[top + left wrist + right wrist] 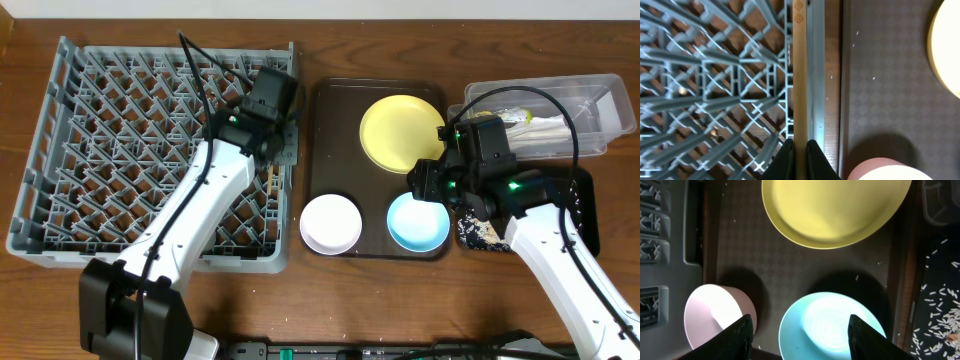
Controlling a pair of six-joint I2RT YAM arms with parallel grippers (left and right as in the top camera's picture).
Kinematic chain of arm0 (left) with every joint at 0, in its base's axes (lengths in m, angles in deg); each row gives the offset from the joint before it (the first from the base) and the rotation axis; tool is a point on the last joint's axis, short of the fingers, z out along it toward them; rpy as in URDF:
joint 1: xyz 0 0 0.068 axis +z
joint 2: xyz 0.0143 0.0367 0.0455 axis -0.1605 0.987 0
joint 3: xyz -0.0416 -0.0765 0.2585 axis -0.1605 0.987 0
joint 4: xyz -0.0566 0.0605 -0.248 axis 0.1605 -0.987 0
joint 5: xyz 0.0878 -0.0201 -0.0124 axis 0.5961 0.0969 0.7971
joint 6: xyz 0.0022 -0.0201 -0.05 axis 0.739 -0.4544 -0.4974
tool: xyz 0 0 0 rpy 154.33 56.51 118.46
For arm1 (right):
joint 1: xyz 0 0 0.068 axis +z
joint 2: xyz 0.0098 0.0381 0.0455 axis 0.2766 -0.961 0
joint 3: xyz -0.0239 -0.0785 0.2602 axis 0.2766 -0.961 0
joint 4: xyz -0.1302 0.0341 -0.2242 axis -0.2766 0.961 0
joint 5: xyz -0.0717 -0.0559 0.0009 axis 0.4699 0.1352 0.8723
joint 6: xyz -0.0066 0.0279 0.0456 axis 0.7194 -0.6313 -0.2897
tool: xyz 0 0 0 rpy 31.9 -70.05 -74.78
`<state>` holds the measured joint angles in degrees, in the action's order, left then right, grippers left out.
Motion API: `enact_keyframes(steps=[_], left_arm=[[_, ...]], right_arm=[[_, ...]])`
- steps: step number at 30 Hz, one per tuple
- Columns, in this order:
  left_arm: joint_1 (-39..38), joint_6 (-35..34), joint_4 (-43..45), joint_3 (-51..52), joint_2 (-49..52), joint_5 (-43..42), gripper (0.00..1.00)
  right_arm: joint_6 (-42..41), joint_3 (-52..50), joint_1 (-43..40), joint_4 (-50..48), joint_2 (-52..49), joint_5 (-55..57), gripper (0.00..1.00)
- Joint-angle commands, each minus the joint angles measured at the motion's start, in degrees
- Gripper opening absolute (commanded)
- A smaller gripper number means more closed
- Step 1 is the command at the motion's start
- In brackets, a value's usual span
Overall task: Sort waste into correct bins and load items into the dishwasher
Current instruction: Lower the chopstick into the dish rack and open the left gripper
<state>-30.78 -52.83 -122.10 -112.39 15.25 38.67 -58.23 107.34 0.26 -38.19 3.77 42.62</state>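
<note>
The chopstick already lines up with the grey dish rack's side beside the brown tray, so my left gripper moves down just inside that side next.
My left gripper is shut on a thin wooden chopstick, held along the right wall of the grey dish rack. My right gripper is open and empty, hovering over the light blue bowl. The bowl, a small white bowl and the round yellow plate sit on the dark brown tray. The second chopstick is not in view.
The clear tub at the back right holds a green-and-yellow wrapper and white paper. The black tray beside my right arm holds rice crumbs. A few crumbs lie on the brown tray.
</note>
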Motion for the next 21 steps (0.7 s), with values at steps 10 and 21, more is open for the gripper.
enact_keyframes(steps=[10, 21], left_arm=[[0.0, -0.7, 9.3, 9.5, 0.8, 5.6, 0.08], [0.0, -0.7, 10.7, 10.3, -0.9, 5.3, 0.17]], right_arm=[[-0.5, 0.3, 0.3, 0.0, -0.5, 0.5, 0.59], [-0.5, 0.3, 0.3, 0.0, -0.5, 0.5, 0.59]])
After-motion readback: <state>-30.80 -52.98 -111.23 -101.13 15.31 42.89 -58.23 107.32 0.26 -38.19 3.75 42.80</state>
